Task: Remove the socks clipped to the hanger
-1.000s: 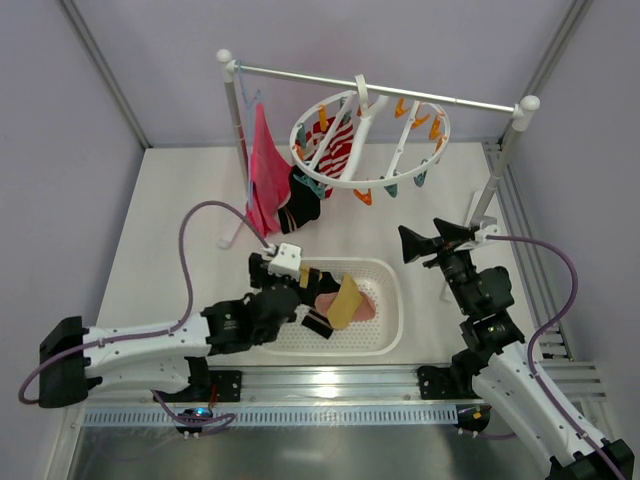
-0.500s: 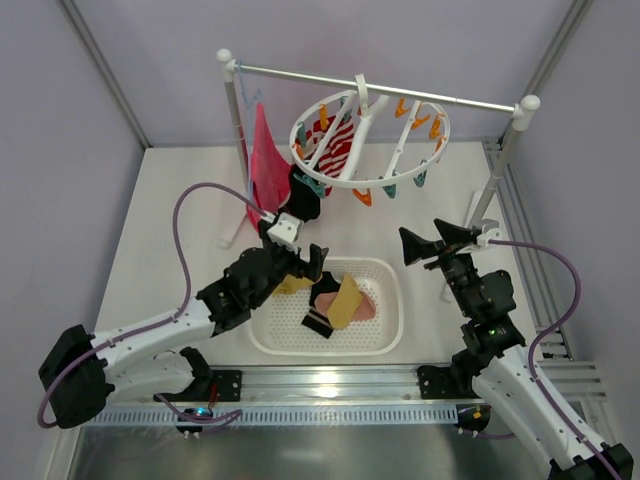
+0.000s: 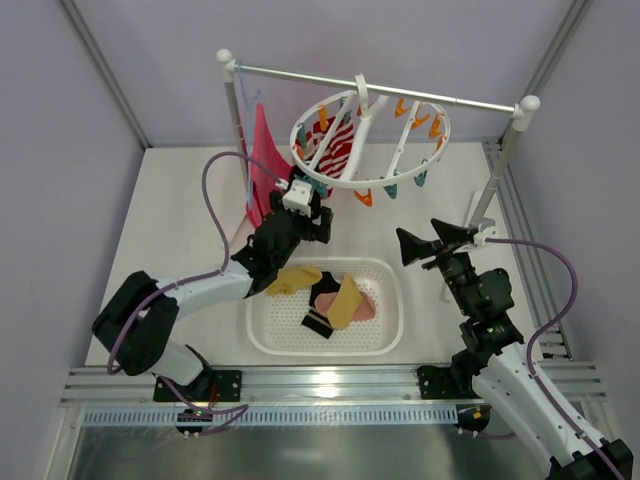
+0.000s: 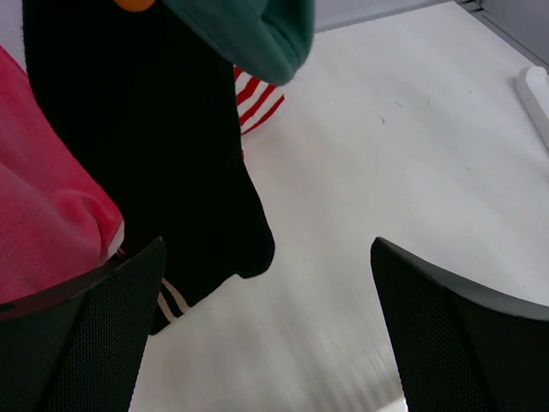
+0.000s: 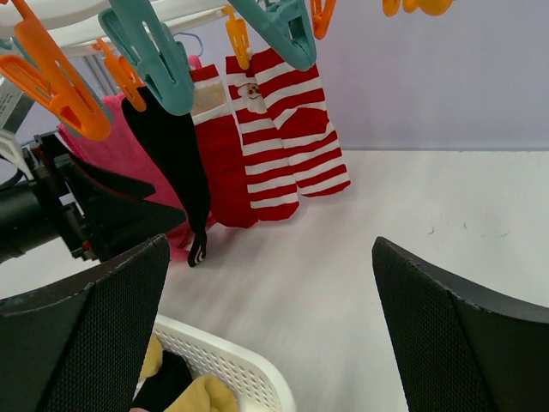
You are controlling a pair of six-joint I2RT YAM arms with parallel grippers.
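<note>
The black sock's lower part (image 4: 206, 233) hangs by one finger instead of between both, so next I should shift my left gripper around it toward the left in the wrist view.
The white ring hanger (image 3: 372, 140) with orange and teal clips hangs from the rail. Red-and-white striped socks (image 3: 336, 148) are clipped at its left and also show in the right wrist view (image 5: 276, 137). A black sock (image 4: 154, 146) hangs from an orange clip; it shows in the right wrist view too (image 5: 176, 163). My left gripper (image 3: 316, 222) is open and empty, raised just in front of the black sock, which sits by its left finger (image 4: 81, 343). My right gripper (image 3: 425, 243) is open and empty, right of the basket.
A white perforated basket (image 3: 392, 300) in front holds mustard socks (image 3: 345, 300), a black sock and a pale pink one. A magenta cloth (image 3: 263, 160) hangs on the white-posted rack (image 3: 237, 130), close to the left of the black sock.
My left gripper has moved back toward the hanging black sock, leaving a mustard sock in the basket. The right arm has barely moved.
</note>
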